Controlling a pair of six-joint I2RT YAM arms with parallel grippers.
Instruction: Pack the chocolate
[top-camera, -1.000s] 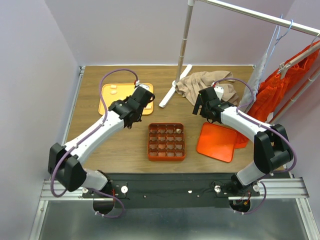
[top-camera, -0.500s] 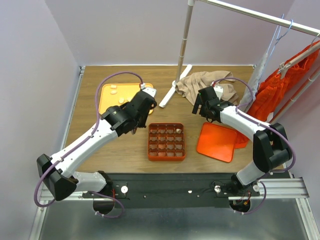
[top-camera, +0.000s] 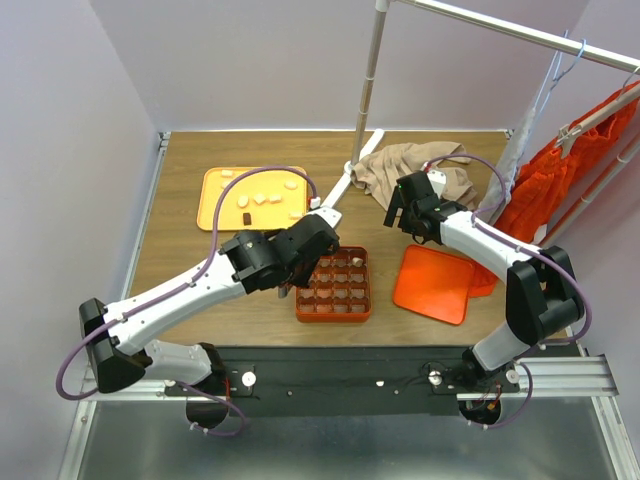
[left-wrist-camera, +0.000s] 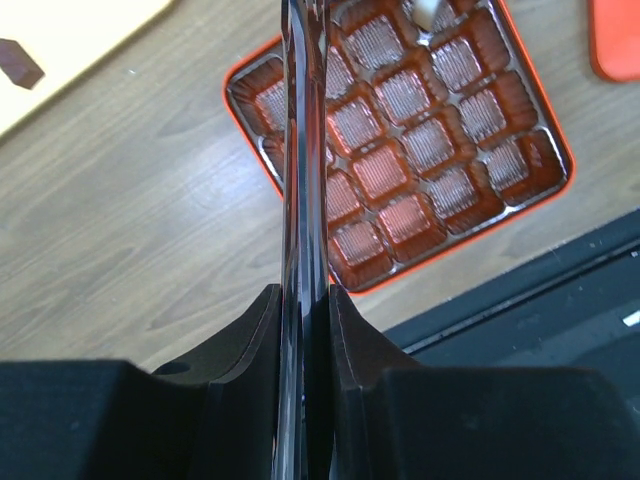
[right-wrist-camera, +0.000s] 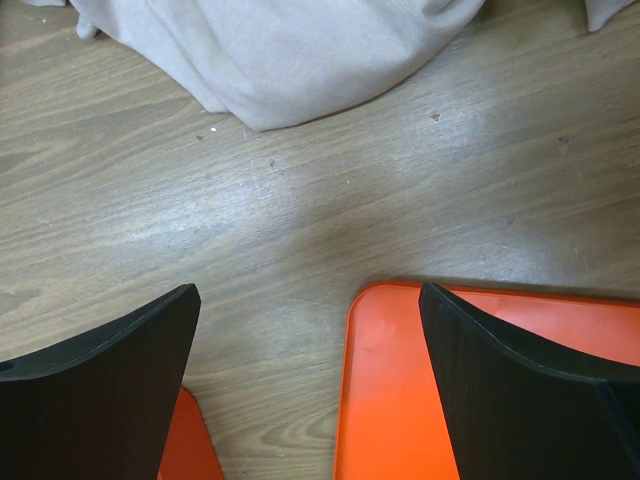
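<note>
I should move my left gripper farther over the box and down next, with the tweezers toward the cell, because a cell (top-camera: 341, 262) (left-wrist-camera: 375, 43) beside the cream chocolate is empty.
The orange gridded box (top-camera: 333, 317) sits at the table's near middle, with one cream chocolate (top-camera: 356, 261) in a far cell. Several cream chocolates (top-camera: 262, 198) and one brown one (top-camera: 245, 216) lie on the yellow tray (top-camera: 213, 205). My left gripper (top-camera: 285, 290) hovers over the box's left edge. In the left wrist view its jaws (left-wrist-camera: 305, 290) are pressed together over the box (left-wrist-camera: 470, 232), with a thin dark glossy strip between them and a cream chocolate showing in a cell at the top edge. My right gripper (top-camera: 397, 222) is open and empty over bare wood (right-wrist-camera: 310, 300), beside the flat orange tray (top-camera: 435, 285).
A beige cloth (top-camera: 410, 165) lies at the back right, next to a white rack pole (top-camera: 365, 90) and its foot (top-camera: 345, 185). Orange garments (top-camera: 560, 190) hang at the right edge. The flat orange tray's corner (right-wrist-camera: 480, 400) shows under the right finger.
My left arm has swung right and nearer, from over the yellow tray to the box's left edge, uncovering the chocolates on the tray. The right arm has not moved.
</note>
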